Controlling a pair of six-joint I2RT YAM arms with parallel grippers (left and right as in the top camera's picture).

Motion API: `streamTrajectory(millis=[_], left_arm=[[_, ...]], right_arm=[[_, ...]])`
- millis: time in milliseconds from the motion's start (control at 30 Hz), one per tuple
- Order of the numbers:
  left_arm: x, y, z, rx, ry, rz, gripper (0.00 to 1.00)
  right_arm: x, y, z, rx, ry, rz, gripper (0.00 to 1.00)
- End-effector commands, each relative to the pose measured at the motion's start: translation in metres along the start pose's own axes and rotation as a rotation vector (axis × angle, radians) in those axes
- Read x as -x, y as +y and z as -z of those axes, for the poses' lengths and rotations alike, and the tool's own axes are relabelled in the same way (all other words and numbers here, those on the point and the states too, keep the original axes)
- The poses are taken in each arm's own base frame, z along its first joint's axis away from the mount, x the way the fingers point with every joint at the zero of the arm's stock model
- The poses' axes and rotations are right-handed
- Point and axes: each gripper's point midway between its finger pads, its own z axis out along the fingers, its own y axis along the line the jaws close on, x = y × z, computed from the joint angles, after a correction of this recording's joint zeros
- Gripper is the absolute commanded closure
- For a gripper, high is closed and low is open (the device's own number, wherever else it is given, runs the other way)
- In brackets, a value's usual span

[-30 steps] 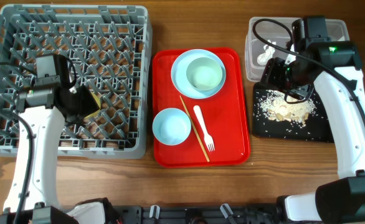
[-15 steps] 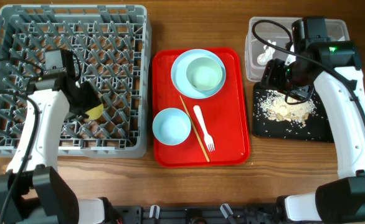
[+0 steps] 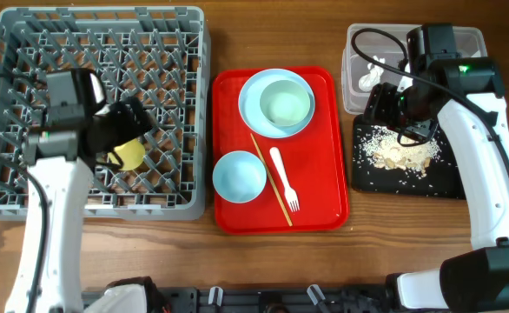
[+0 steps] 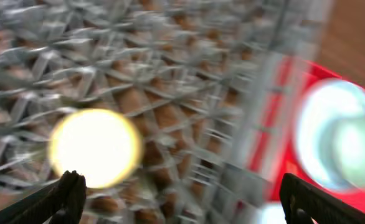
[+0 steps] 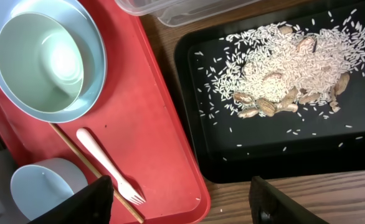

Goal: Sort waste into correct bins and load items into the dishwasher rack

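The robot next needs to bring its left gripper off the rack (image 3: 29, 200) and down onto the pale blue bowl's rim beside the chopstick (image 3: 267, 174).
The yellow cup (image 3: 129, 155) (image 4: 95, 147) lies in the grey dishwasher rack (image 3: 29, 200), free of any grip. Just above it my left gripper (image 3: 133, 126) (image 4: 185, 199) stands open and empty; its view is blurred. On the red tray sit the pale blue plate (image 3: 250, 96) with a bowl (image 3: 285, 103) (image 5: 39, 56) in it, a second bowl (image 3: 239, 176), the white fork (image 3: 284, 178) (image 5: 104, 165) and the chopstick (image 3: 267, 174). My right gripper (image 3: 385, 100) (image 5: 185, 202) hangs open and empty between the clear tub (image 3: 472, 43) and the black tray (image 3: 437, 183).
Rice-like crumbs (image 3: 398, 152) (image 5: 294, 62) with beige lumps lie heaped on the black tray. A white scrap (image 3: 372, 74) sits in the clear tub. The red tray (image 3: 324, 174) lies between the rack and the bins. Bare wooden table (image 3: 411, 235) runs along the front.
My left gripper has opened wide and let go of the yellow cup, which now rests in the rack; the left arm has shifted slightly. The right arm has not moved.
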Motion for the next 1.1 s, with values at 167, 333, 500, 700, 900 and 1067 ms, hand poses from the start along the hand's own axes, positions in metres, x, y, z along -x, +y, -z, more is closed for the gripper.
streamTrajectory(millis=[167, 333, 500, 700, 900, 1067], left_arm=[[-0.077, -0.119, -0.005, -0.227, 0.166, -0.326, 0.0], [-0.14, -0.16, -0.04, -0.239, 0.318, -0.494, 0.03], [-0.19, -0.181, -0.074, -0.227, 0.41, -0.606, 0.18], [-0.229, -0.173, -0.106, -0.132, 0.49, -0.688, 0.45], [-0.233, -0.166, -0.115, -0.077, 0.486, -0.715, 0.96], [-0.215, -0.169, -0.098, -0.091, 0.446, -0.695, 0.96]], right_arm=[[0.001, 0.0, 0.009, 0.005, -0.029, 0.008, 0.29], [0.001, 0.0, 0.009, 0.005, -0.029, 0.008, 0.28], [0.001, 0.0, 0.009, 0.005, -0.029, 0.008, 0.28], [0.001, 0.0, 0.009, 0.005, -0.029, 0.007, 0.28], [0.001, 0.0, 0.009, 0.005, -0.029, 0.008, 0.28], [0.001, 0.0, 0.009, 0.005, -0.029, 0.008, 0.28]])
